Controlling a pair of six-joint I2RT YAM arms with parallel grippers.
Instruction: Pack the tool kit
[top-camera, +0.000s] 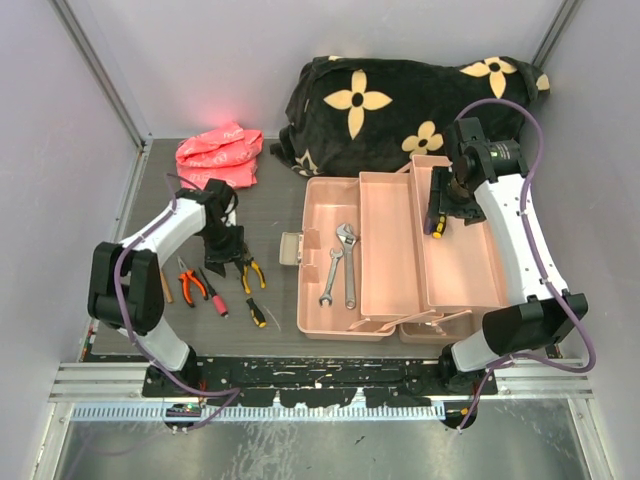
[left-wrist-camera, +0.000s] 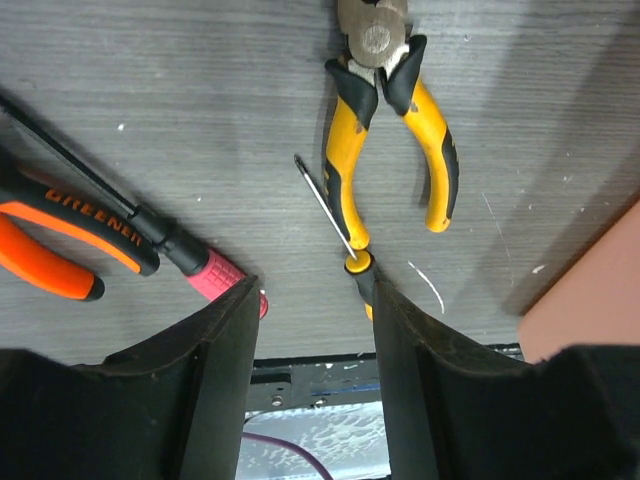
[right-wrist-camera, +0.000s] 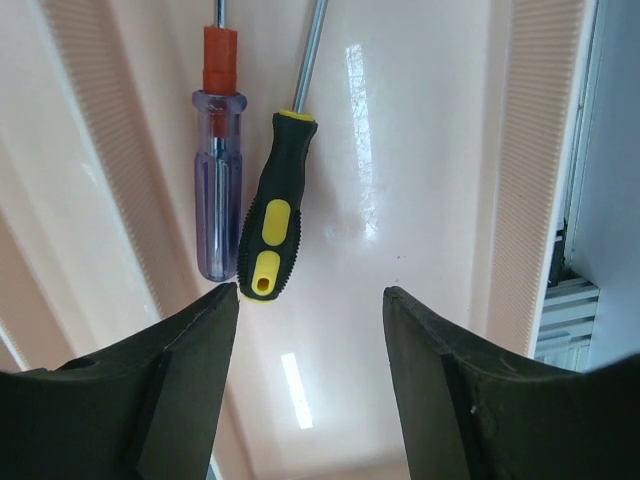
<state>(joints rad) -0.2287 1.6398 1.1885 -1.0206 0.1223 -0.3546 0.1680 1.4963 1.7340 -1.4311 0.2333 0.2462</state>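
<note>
My left gripper should next go down to the yellow pliers below it, around the handle nearer the red-handled screwdriver, where the spread handles leave a finger room.
The pink toolbox (top-camera: 318, 322) stands open with its trays spread out. Two wrenches (top-camera: 342, 262) lie in its bottom. My right gripper (top-camera: 437, 222) hangs open and empty over the right tray (right-wrist-camera: 420, 150). A clear purple screwdriver (right-wrist-camera: 218, 190) and a black-yellow screwdriver (right-wrist-camera: 270, 210) lie just ahead of its fingertips (right-wrist-camera: 215, 310). My left gripper (top-camera: 225, 262) is open and empty above the table. Yellow pliers (left-wrist-camera: 395, 130), a small yellow-black screwdriver (left-wrist-camera: 335, 215), a red-handled screwdriver (left-wrist-camera: 215, 275) and orange pliers (left-wrist-camera: 60, 235) lie around it.
A pink cloth (top-camera: 220, 152) lies at the back left. A black blanket with cream flowers (top-camera: 400, 100) is bunched behind the toolbox. The toolbox latch (top-camera: 290, 248) faces the loose tools. Metal rails (top-camera: 300, 385) run along the near edge.
</note>
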